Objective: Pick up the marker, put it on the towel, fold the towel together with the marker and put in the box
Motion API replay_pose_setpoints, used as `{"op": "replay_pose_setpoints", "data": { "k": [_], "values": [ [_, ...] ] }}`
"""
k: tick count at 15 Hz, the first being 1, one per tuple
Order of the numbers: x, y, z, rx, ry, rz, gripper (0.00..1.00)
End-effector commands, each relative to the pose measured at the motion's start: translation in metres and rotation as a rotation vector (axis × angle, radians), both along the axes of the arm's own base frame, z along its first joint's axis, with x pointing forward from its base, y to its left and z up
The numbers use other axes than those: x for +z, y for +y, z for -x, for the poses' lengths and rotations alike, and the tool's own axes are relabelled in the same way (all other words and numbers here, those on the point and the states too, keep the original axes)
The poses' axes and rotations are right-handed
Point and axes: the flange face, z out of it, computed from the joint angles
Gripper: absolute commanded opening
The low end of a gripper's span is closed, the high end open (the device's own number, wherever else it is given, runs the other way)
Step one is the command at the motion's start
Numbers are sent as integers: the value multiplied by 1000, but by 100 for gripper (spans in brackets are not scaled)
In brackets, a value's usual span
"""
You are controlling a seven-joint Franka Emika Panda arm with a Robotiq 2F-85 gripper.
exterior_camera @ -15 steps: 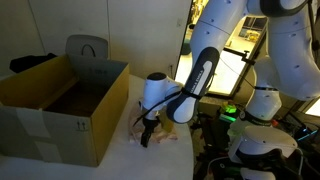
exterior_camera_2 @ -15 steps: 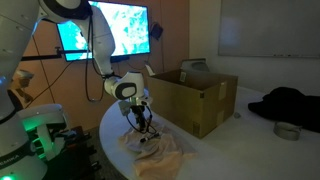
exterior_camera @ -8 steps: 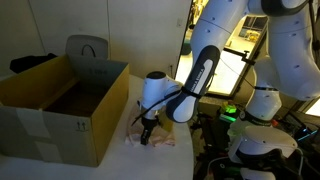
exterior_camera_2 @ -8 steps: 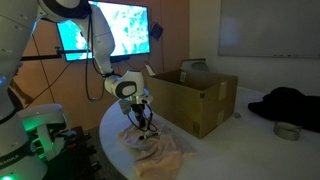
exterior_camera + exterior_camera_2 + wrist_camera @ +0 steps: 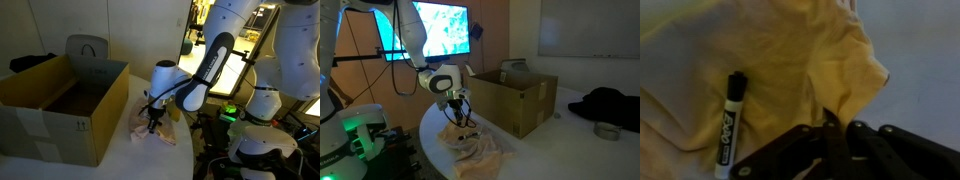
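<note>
Next, my gripper carries the towel's edge left in the wrist view, over the black marker [image 5: 730, 118], and releases it, since the marker lies uncovered there.
In the wrist view the black marker [image 5: 730, 118] with white print lies flat on the pale cream towel [image 5: 770, 50], left of my gripper [image 5: 830, 122]. My jaws are shut on a raised fold at the towel's edge, where the cloth peaks up between them. In both exterior views the gripper [image 5: 152, 126] [image 5: 459, 120] hangs just over the crumpled towel [image 5: 163, 137] [image 5: 480, 150] at the table's near end. The brown cardboard box [image 5: 60, 112] [image 5: 520, 100] stands open beside it, flaps upright. The marker is small but in plain sight in the second exterior view, on the towel in front of the gripper.
A black garment [image 5: 610, 103] and a small round tin [image 5: 608, 130] lie on the white table [image 5: 570, 140] beyond the box. A grey chair [image 5: 88, 48] stands behind the box. The table's rounded edge runs close to the towel. My own base [image 5: 262, 140] stands nearby.
The jaws have gone from open to shut on the towel's edge. The wrist has risen slightly and shifted, pulling the cloth up with it.
</note>
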Motion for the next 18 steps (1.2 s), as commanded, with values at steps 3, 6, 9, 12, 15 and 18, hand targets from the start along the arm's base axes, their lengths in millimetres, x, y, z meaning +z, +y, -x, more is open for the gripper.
{"op": "replay_pose_setpoints", "data": {
  "k": [3,6,9,12,15,18],
  "values": [
    [61,-53,33,-57,-112,52,2],
    [74,-99,34,-148,-141,107,2],
    [67,-121,36,-178,-115,137,31],
    [59,-125,39,-177,-97,139,46],
    [56,-128,44,-186,-94,132,68],
    [59,-139,50,-207,-110,113,92]
  ]
}}
